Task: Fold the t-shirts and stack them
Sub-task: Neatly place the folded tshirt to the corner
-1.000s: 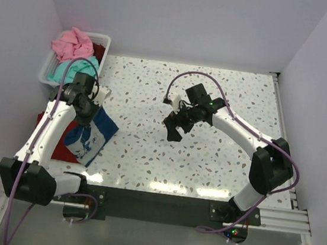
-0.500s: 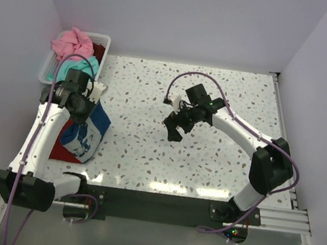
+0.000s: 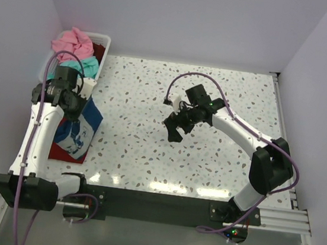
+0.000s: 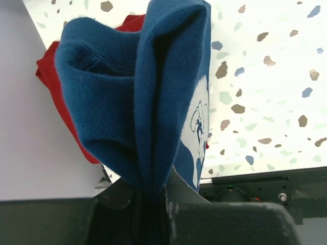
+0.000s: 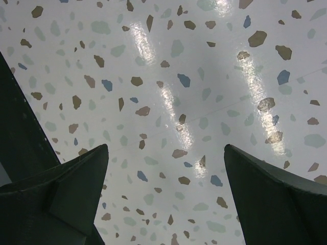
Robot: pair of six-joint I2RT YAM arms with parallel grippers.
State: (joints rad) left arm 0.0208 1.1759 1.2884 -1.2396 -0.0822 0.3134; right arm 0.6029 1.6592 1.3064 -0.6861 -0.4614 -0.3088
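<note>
My left gripper holds the navy t-shirt's end and will next come down toward the side over the dark red t-shirt's wall-side edge [image 4: 50, 69] to let the end go, because that edge is uncovered.
My left gripper [image 3: 77, 105] is shut on the folded navy blue t-shirt [image 3: 79, 129], which hangs from it over the table's left edge; its white-and-light-blue print faces out. In the left wrist view the navy cloth [image 4: 138, 102] rises bunched from between the closed fingers [image 4: 186, 199]. Under it lies the dark red t-shirt [image 3: 58, 145], also seen behind the navy one [image 4: 53, 81]. A pink t-shirt [image 3: 72, 42] and a teal t-shirt [image 3: 81, 64] sit in the basket. My right gripper [image 3: 173, 128] hangs open above bare table in the middle, with nothing between its fingers [image 5: 66, 184].
The white plastic basket [image 3: 105, 40] stands in the back left corner against the walls. White walls close the table on the left, back and right. The speckled tabletop [image 3: 206, 163] stretches between the two arms.
The left arm has carried the navy t-shirt a little further leftward above the dark red t-shirt at the left edge. The right arm has stayed still.
</note>
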